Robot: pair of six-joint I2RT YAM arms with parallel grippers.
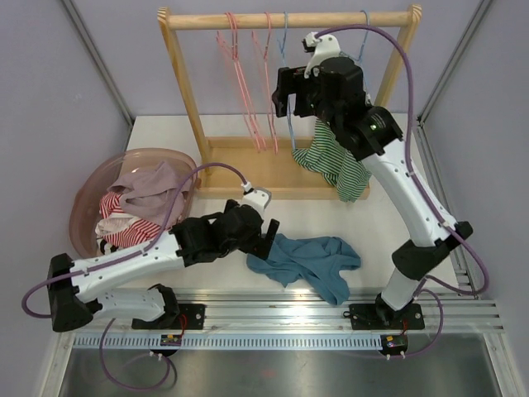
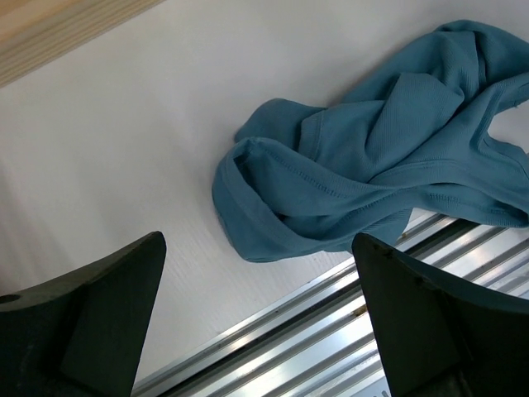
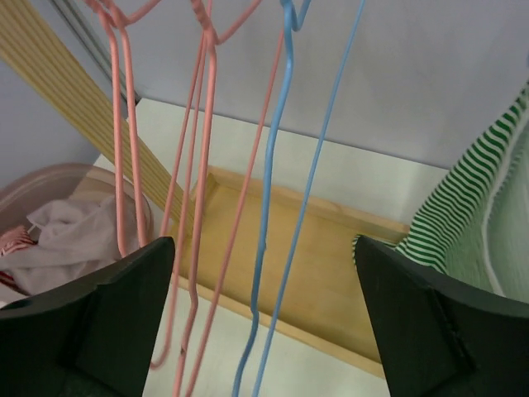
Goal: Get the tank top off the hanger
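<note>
The teal garment's bunched folds lie below my left gripper and to its right in the top view. The gripper moves down and across to pinch them next.
A green-and-white striped tank top (image 1: 335,161) hangs from a blue hanger (image 1: 364,33) at the right end of the wooden rack (image 1: 248,20); my right arm hides part of it. It shows at the right edge of the right wrist view as striped cloth (image 3: 471,198). My right gripper (image 1: 283,103) is open up by the rack, left of the top. An empty blue hanger (image 3: 277,165) hangs in the gap between its jaws (image 3: 264,322), ungripped. My left gripper (image 2: 260,322) is open and empty low over the table, beside a teal garment (image 2: 372,157).
Empty pink hangers (image 3: 198,165) hang left of the blue one. A pink basin (image 1: 91,186) of clothes sits at the table's left. The teal garment (image 1: 310,260) lies near the front edge by the metal rail (image 2: 331,331). The rack's wooden base (image 3: 355,273) is below my right gripper.
</note>
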